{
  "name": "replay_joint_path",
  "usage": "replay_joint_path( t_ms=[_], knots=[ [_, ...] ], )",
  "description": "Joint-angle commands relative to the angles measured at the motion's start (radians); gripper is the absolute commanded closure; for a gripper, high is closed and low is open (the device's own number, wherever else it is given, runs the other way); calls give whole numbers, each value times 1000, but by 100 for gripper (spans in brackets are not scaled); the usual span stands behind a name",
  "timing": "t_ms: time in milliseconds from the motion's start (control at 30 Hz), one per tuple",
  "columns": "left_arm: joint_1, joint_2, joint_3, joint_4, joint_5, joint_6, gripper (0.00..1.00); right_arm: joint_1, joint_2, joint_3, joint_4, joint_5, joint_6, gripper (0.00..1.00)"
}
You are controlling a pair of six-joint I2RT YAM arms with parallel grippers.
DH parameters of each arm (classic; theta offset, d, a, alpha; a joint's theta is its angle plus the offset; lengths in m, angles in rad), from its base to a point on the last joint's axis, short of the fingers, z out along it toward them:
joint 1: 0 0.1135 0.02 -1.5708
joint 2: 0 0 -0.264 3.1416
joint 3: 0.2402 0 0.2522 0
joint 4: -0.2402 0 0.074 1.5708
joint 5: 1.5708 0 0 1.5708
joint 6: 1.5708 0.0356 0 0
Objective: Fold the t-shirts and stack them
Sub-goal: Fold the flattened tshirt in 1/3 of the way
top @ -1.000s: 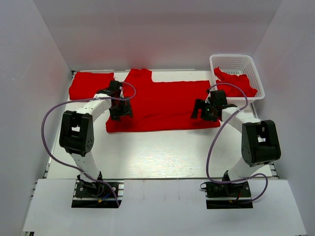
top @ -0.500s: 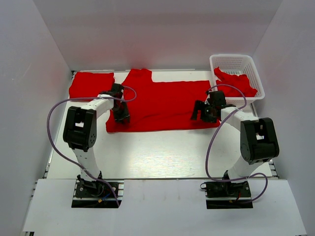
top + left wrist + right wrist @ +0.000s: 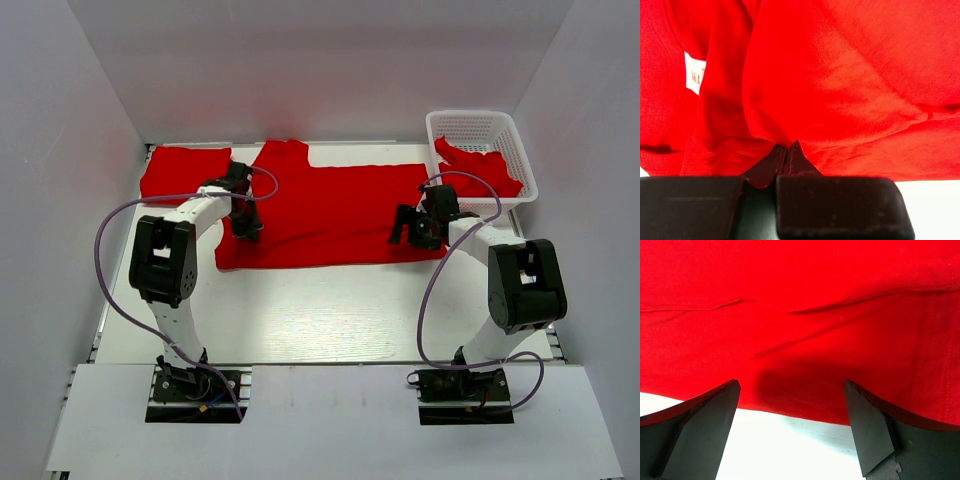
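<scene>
The t-shirt's near side lies creased, so my left gripper needs to pull the pinched fold outward across the t-shirt's body toward its far sleeve and release it there.
A red t-shirt (image 3: 340, 205) lies spread flat across the middle of the table. My left gripper (image 3: 246, 229) is down on its left side near the sleeve. In the left wrist view its jaws (image 3: 786, 150) are shut on a pinched fold of the t-shirt (image 3: 840, 75), beside a white label (image 3: 694, 72). My right gripper (image 3: 408, 228) is at the shirt's near right corner. It stands open (image 3: 792, 387), its fingers straddling the hem of the t-shirt (image 3: 800, 315) with nothing held. A second t-shirt (image 3: 180, 172) lies folded at the back left.
A white lattice basket (image 3: 470, 122) stands at the back right with another red t-shirt (image 3: 478, 165) crumpled inside. White walls close in the table on three sides. Purple cables loop from both arms.
My left gripper has closed from open onto the cloth and shifted slightly toward the back. The right arm has stayed still and open.
</scene>
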Motion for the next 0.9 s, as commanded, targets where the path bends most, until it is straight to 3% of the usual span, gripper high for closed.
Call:
replay_joint_path(
  t_ms=[0, 633, 867],
  knots=[
    [-1, -22, 47, 2, 6, 0, 96, -2, 20, -4, 1, 16, -15, 9],
    [-1, 314, 537, -6, 63, 70, 100, -6, 64, 17, -2, 36, -30, 9],
    [-1, 386, 637, 34, 63, 115, 96, -6, 81, 28, -8, 44, -41, 9]
  ],
)
